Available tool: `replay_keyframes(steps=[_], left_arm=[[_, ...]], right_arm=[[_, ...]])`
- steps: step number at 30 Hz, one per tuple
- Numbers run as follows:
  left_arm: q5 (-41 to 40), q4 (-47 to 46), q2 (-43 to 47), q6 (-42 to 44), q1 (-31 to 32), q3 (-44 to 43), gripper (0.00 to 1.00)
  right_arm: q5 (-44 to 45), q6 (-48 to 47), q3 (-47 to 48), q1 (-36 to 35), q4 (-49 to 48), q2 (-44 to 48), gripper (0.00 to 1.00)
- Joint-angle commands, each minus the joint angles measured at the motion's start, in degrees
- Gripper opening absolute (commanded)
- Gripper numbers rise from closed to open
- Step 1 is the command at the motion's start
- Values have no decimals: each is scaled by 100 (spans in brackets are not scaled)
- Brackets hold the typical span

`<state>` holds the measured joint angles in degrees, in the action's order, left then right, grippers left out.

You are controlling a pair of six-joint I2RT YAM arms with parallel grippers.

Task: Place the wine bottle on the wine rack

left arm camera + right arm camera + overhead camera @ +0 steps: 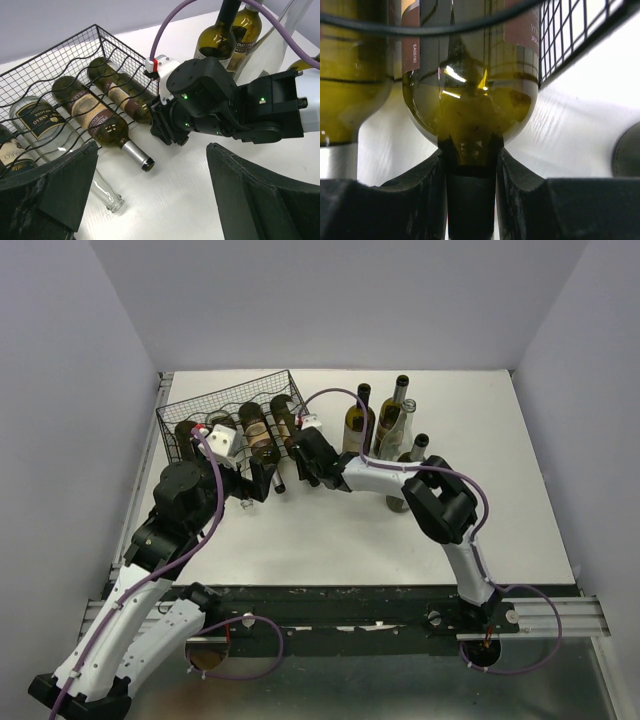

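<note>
My right gripper pushes outward next, sliding the bottle deeper into the end cradle (pixel 470 27) to release its neck there, since its shoulder (pixel 470 95) still sticks out past the rack's front wire.
The black wire wine rack (pixel 228 392) stands at the back left and holds several bottles lying in its cradles. My right gripper (pixel 303 452) is shut on the neck of the rightmost wine bottle (pixel 284 422), an olive-green one with a dark red label, which lies in the end cradle. The right wrist view shows that bottle's shoulder (pixel 470 95) with its neck between my fingers (pixel 422 190), and the rack's mesh (pixel 560 30). My left gripper (pixel 260 480) is open and empty over the table just in front of the rack (pixel 60 55); the held bottle (pixel 125 100) shows in its view.
A green bottle with a silver capsule (pixel 102 127) and a clear bottle (pixel 30 120) lie in the rack, necks sticking out toward my left gripper. Several bottles (pixel 375 420) stand upright at the back, right of the rack. The right arm (pixel 400 475) stretches across in front of them.
</note>
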<state>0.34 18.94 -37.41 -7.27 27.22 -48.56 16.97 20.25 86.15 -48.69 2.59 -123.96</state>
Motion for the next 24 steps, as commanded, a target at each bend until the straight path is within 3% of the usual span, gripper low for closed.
replay_keyframes(steps=[1,7,24], left_arm=[[-175,66,-3,59,-24,-216,99],[-192,84,-3,59,-24,-198,99],[-289,198,58,85,-24,-180,99]], right_arm=[[631,-267,630,-36,-523,-128,1],[773,-416,1026,-27,-276,-391,8],[702,-469,1510,-27,488,-682,57]])
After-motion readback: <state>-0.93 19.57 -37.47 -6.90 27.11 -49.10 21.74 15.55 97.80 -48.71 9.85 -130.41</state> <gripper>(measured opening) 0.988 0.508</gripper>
